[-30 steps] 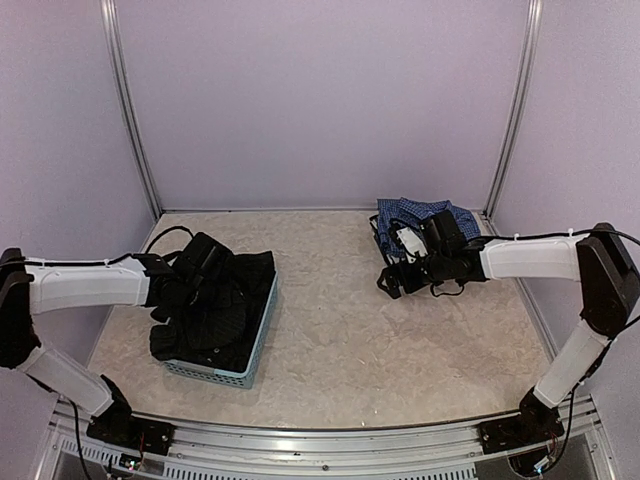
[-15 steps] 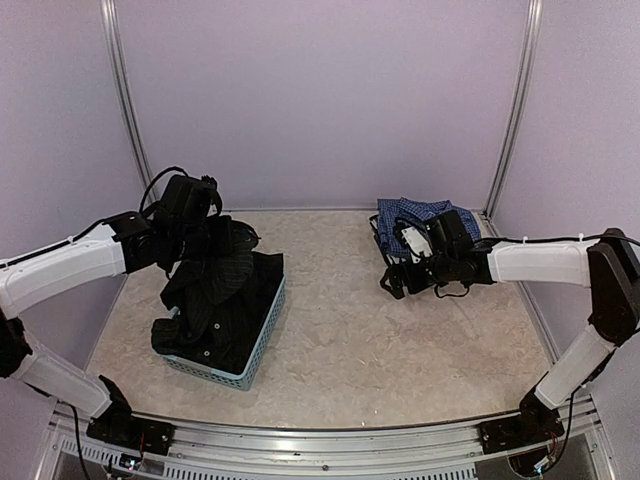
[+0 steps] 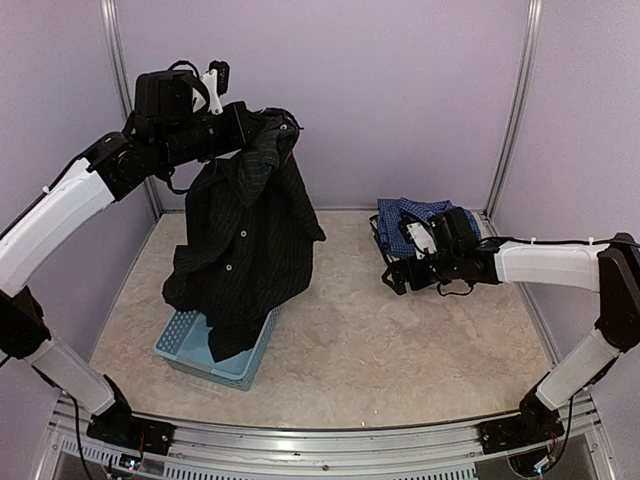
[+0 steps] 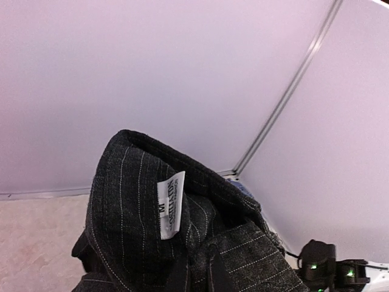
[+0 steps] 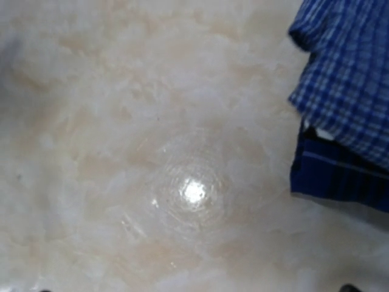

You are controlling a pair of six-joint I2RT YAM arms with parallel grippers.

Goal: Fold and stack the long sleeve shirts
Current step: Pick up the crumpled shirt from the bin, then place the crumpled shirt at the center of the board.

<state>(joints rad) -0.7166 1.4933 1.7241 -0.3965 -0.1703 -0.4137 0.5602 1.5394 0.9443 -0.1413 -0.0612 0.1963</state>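
Observation:
I will next move my left gripper to the right in the top view, lower the shirt's collar and let go of it over the middle of the table, because that part of the table is bare.
The black pinstriped shirt [image 3: 245, 240] hangs from my left gripper [image 3: 272, 125], which is raised high at the back left and shut on the cloth near the collar. The shirt's lower hem still reaches into the light blue basket [image 3: 185, 345]. In the left wrist view the collar and its white label [image 4: 170, 210] fill the lower middle and hide my fingers. The blue checked shirt [image 3: 415, 213] lies folded at the back right and also shows in the right wrist view [image 5: 346, 85]. My right gripper [image 3: 393, 278] hovers low over the table just in front of it, open and empty.
The basket stands at the front left on the pale marbled table [image 3: 380, 350]. Purple walls with metal corner posts [image 3: 510, 120] close in the back and both sides.
My left arm has lifted the black shirt up out of the basket and swung it high towards the back. The right gripper has shifted only slightly by the blue shirt.

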